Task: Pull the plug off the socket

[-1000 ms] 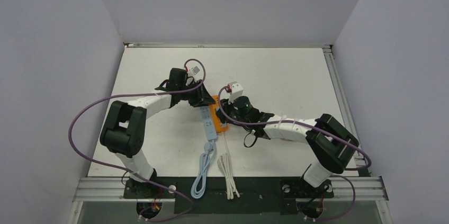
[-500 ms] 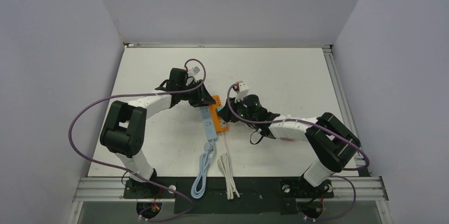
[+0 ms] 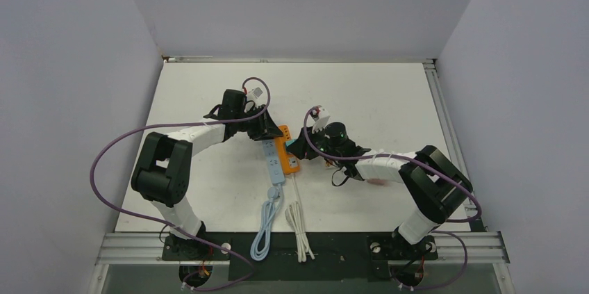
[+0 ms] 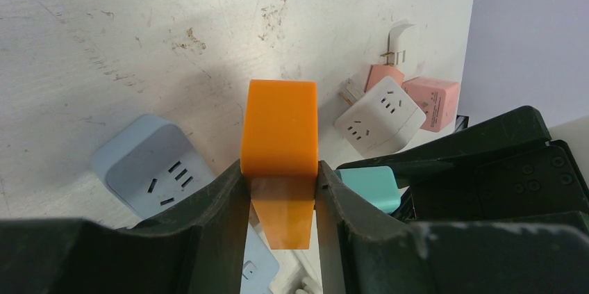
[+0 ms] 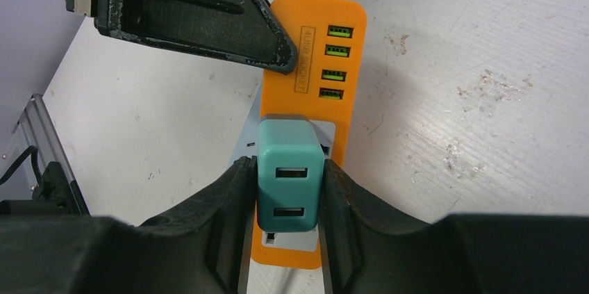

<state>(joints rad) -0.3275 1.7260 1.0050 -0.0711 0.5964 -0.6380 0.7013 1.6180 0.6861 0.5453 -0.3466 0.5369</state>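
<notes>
My right gripper pulls to the right in the top view next and releases the teal plug (image 3: 295, 144) on the tabletop beside the white plug, where it is clear.
An orange power strip (image 3: 285, 153) lies mid-table, with a teal plug (image 3: 295, 144) standing in its grey socket face. My left gripper (image 4: 281, 181) is shut on the far end of the orange strip (image 4: 279, 124), one finger on each side. My right gripper (image 5: 289, 169) is shut on the teal plug (image 5: 290, 162), which has two USB slots on top and sits against the orange strip (image 5: 316, 37). I cannot tell if its pins are out. The teal plug (image 4: 369, 186) also shows in the left wrist view.
A pale blue power strip (image 3: 273, 163) lies beside the orange one, its blue cable (image 3: 264, 228) and a white cable (image 3: 299, 221) running to the near edge. A white cube socket (image 4: 380, 115), pink adapters (image 4: 430, 99) and a white plug (image 4: 399, 37) lie beyond.
My right wrist has turned a little while its fingers stay at the teal plug. The left arm and the orange strip have not moved.
</notes>
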